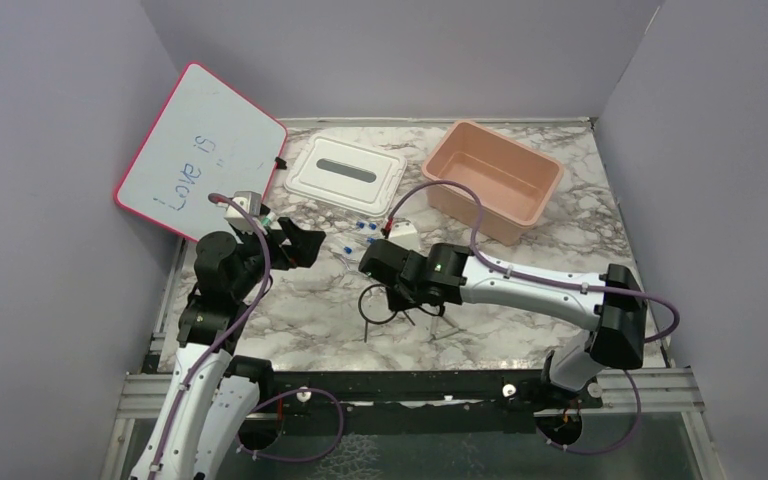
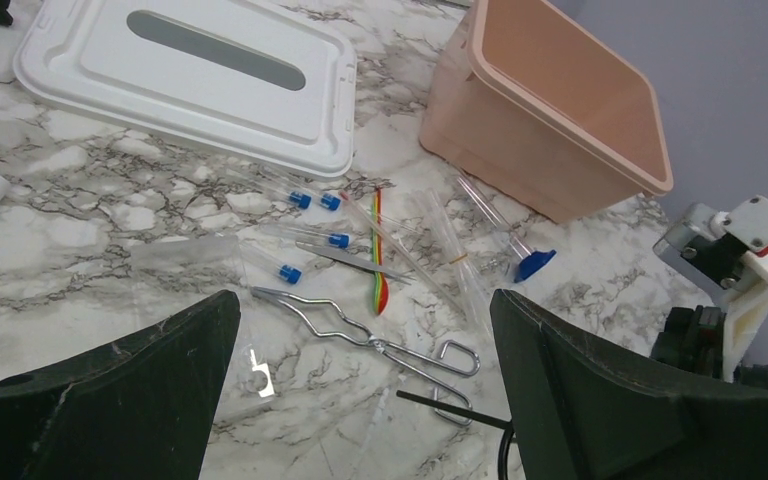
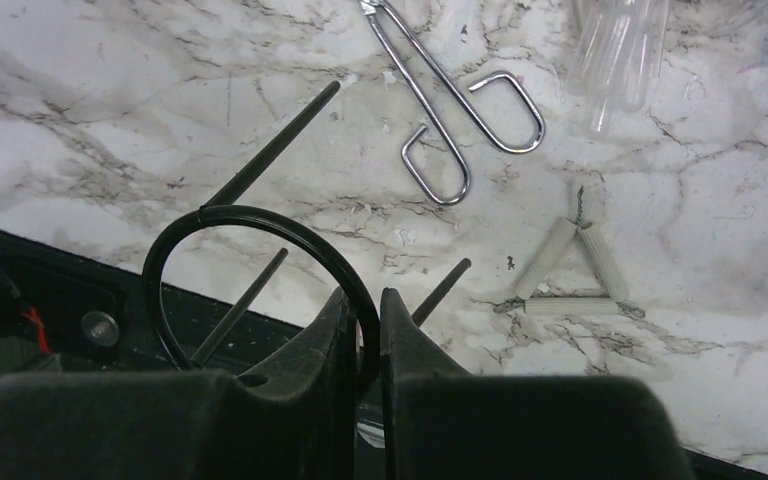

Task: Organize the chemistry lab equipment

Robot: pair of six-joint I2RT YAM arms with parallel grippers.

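The empty pink bin's lid-side end [image 1: 463, 160] lies outward, so my right gripper will next carry the stand outward over the bin's side, lower it inside and release it.
My right gripper [image 3: 363, 300] is shut on the rim of the black wire ring stand [image 3: 228, 209], whose legs point out over the marble; from above the stand [image 1: 378, 312] sits just left of that gripper [image 1: 407, 300]. My left gripper [image 2: 362, 300] hangs wide open above metal tongs [image 2: 370, 340], holding nothing. Clear glass tubes with blue caps [image 2: 310, 200], a thin striped orange-red stick [image 2: 379, 255] and a blue piece [image 2: 535, 263] lie scattered beyond it. The tongs [image 3: 460, 110] and more glass tubes [image 3: 620, 50] also show in the right wrist view.
A pink bin [image 1: 492, 180] stands at the back right, a white lid [image 1: 345, 172] beside it. The pink-framed whiteboard [image 1: 200, 150] leans at the back left. A white clay triangle [image 3: 570, 270] lies right of the stand. The table's front edge is close under the stand.
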